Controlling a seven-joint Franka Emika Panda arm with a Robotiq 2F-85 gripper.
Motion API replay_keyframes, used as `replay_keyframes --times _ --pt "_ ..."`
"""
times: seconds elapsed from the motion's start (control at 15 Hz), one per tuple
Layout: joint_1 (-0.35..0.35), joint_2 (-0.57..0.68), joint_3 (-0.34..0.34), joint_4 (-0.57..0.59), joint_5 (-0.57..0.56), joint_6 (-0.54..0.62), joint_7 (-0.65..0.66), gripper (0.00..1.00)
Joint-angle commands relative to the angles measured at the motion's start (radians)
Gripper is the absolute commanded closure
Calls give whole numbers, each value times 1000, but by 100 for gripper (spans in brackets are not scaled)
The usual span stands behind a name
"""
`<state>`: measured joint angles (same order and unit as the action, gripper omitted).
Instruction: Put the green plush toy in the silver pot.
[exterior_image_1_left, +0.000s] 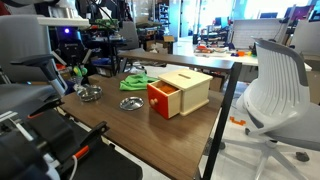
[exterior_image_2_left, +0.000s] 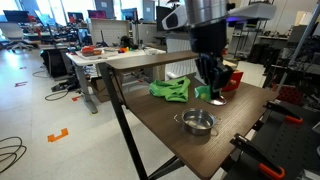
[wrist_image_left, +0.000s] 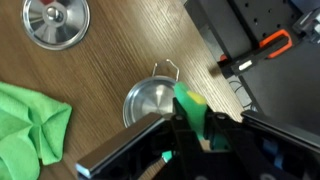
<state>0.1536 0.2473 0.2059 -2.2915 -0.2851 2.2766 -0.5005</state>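
Next, my gripper shifts down and to its left in the wrist view, lowers the toy (wrist_image_left: 187, 102) inside the silver pot's opening (wrist_image_left: 150, 99) and releases it.
My gripper (wrist_image_left: 192, 128) is shut on the green plush toy (wrist_image_left: 187, 102), a small soft green piece with a yellow patch that sticks out between the fingers. In the wrist view the silver pot (wrist_image_left: 152, 102), round and shiny with a wire handle, lies just left of the toy on the wooden table. In the exterior views the gripper (exterior_image_1_left: 79, 72) (exterior_image_2_left: 210, 85) hangs above the table close to the pot (exterior_image_1_left: 89, 93) (exterior_image_2_left: 197, 122). The toy is held clear of the pot.
A flat silver pot lid (wrist_image_left: 55, 22) (exterior_image_1_left: 131, 103) and a floppy bright green piece (wrist_image_left: 30, 130) (exterior_image_1_left: 140, 80) (exterior_image_2_left: 170, 90) lie nearby. A wooden box with a red drawer (exterior_image_1_left: 180, 92) stands on the table (exterior_image_1_left: 120, 125). Black equipment with an orange clamp (wrist_image_left: 262, 45) lines one edge.
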Motion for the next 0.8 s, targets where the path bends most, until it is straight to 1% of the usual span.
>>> replay_keyframes --times 0.0,0.2,0.33,0.53,0.73 --pt "-37 -37 -36 -58 7 22 39 96" --pt "-64 9 -62 -28 6 13 38 96" --pt "-81 40 -67 -5 27 23 19 96" --pt "-85 77 -61 32 26 14 11 96" --pt "-73 117 -56 84 8 -4 21 96"
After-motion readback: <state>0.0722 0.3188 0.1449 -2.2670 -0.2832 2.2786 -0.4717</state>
